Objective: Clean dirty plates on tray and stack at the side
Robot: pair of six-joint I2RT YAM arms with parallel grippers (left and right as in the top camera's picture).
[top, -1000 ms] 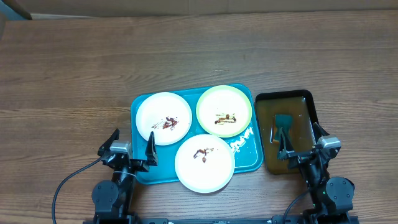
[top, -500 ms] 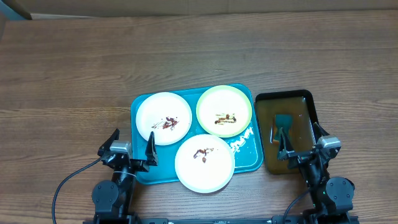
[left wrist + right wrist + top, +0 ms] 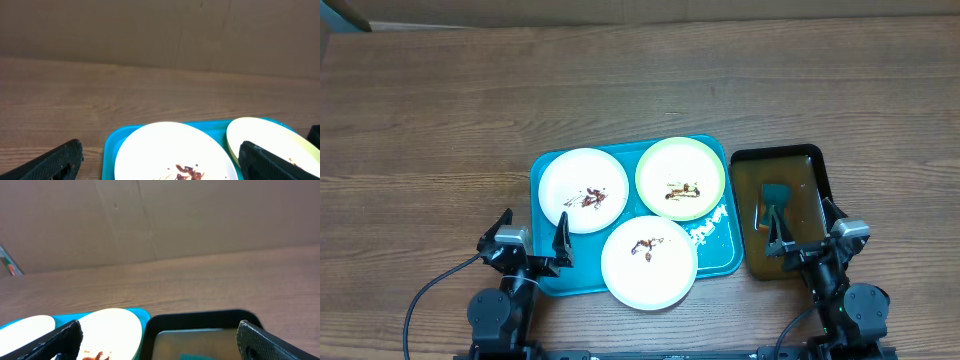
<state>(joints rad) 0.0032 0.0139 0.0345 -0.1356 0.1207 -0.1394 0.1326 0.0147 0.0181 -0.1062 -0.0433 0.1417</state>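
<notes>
The plates still have brown-red smears, so my open right gripper will move outward, tip its fingers down and lower them around the green sponge's narrow middle (image 3: 774,204).
Three dirty plates lie on the turquoise tray (image 3: 548,165): a white one (image 3: 583,190) at the left, a green-rimmed one (image 3: 681,178) at the right, and a white one (image 3: 649,263) at the front overhanging the rim. All have brown-red smears. My left gripper (image 3: 532,232) is open and empty at the tray's front left corner. My right gripper (image 3: 803,228) is open and empty over the front of the black tray (image 3: 817,160). The left wrist view shows the left white plate (image 3: 170,150) between my fingers (image 3: 160,162). The right wrist view shows the green-rimmed plate (image 3: 112,330) and my open fingers (image 3: 160,337).
The black tray holds brownish water and a teal-topped sponge (image 3: 772,200). White foam or crumbs (image 3: 708,225) lie on the turquoise tray near its right edge. Wooden table (image 3: 440,120) stretches around. A cardboard wall stands at the back (image 3: 150,30).
</notes>
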